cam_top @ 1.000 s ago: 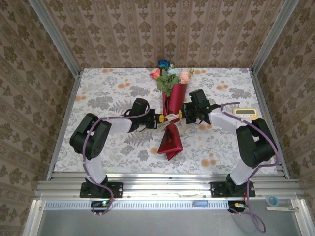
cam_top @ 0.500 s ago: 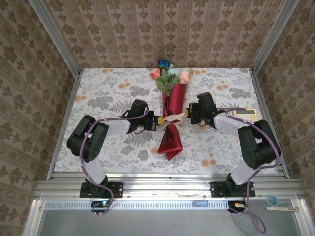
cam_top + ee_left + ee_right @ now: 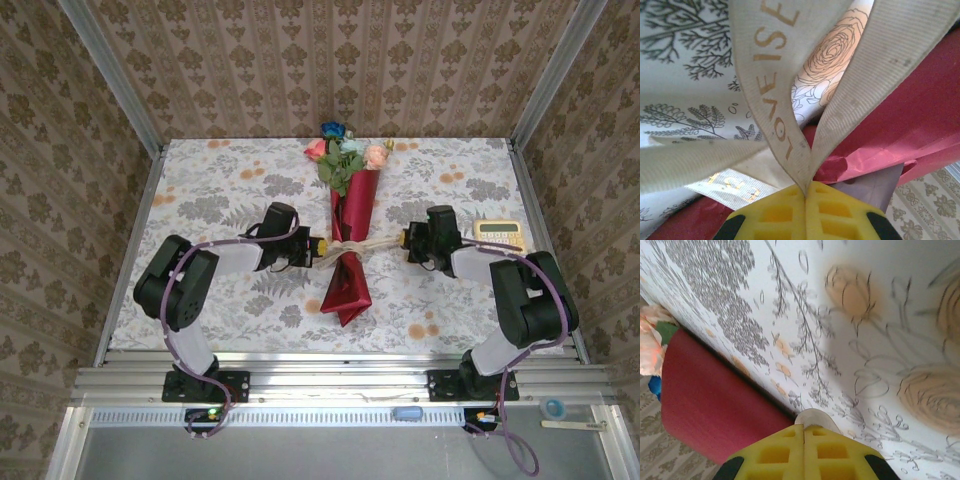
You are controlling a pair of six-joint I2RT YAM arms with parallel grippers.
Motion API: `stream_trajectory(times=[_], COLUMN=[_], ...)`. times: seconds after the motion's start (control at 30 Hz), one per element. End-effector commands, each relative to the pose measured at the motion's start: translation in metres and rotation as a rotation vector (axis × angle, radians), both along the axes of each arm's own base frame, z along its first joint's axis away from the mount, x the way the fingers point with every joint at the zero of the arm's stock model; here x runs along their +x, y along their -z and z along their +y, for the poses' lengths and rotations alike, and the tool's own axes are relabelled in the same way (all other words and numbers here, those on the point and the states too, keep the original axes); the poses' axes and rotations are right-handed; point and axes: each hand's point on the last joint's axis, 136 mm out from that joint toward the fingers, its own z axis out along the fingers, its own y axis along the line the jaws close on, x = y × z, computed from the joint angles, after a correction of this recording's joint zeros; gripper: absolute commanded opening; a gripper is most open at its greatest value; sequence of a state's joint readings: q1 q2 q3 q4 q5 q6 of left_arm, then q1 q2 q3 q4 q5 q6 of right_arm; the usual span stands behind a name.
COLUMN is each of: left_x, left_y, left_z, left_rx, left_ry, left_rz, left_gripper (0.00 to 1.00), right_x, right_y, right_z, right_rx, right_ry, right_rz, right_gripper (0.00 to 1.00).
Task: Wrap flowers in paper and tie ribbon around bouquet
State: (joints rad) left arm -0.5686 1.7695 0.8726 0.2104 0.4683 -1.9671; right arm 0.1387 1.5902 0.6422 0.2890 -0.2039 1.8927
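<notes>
I need to pull my right gripper a little toward the yellow device next and let go of the ribbon end, because the middle of the cone, where the ribbon crosses it, is on the other side of the gripper.
The bouquet lies lengthwise in the middle of the table, a tapering cone of dark red paper (image 3: 348, 285) with the flowers (image 3: 341, 153) sticking out at its far end. The beige ribbon (image 3: 380, 241) crosses the cone's waist. My left gripper (image 3: 320, 245) sits against the cone's left side, shut on a fold of printed ribbon (image 3: 775, 100), with red paper (image 3: 920, 115) just behind it. My right gripper (image 3: 407, 238) is to the right of the cone, shut on the ribbon's end (image 3: 812, 418), which runs taut back to the red paper (image 3: 710, 405).
A small yellow calculator-like device (image 3: 498, 230) lies on the flowered tablecloth (image 3: 220, 190) just beyond my right arm. Patterned walls close the table on three sides, and a metal rail (image 3: 340, 380) runs along the near edge.
My right gripper has moved right, away from the cone, drawing the ribbon out into a straight line. The left gripper has stayed by the cone's left side.
</notes>
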Motion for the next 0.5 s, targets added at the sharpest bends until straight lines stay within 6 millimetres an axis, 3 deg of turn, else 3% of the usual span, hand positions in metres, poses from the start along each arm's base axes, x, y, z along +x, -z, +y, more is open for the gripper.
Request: stream_trajectory(times=[0.0,0.47], left_x=[0.005,0.008], left_y=[-0.018,-0.019], left_z=[-0.002,0.004], left_rx=[-0.008,0.004], left_ry=[0.019,-0.003], left_rz=[-0.038,-0.051], left_gripper=[0.00,0.00], right_x=[0.006,0.020], right_y=[-0.006,0.006], right_z=[-0.019,-0.050], right_rx=[-0.018,-0.016], right_ry=[0.069,0.142], right_rz=[-0.045,-0.039], right_gripper=[0.00,0.00])
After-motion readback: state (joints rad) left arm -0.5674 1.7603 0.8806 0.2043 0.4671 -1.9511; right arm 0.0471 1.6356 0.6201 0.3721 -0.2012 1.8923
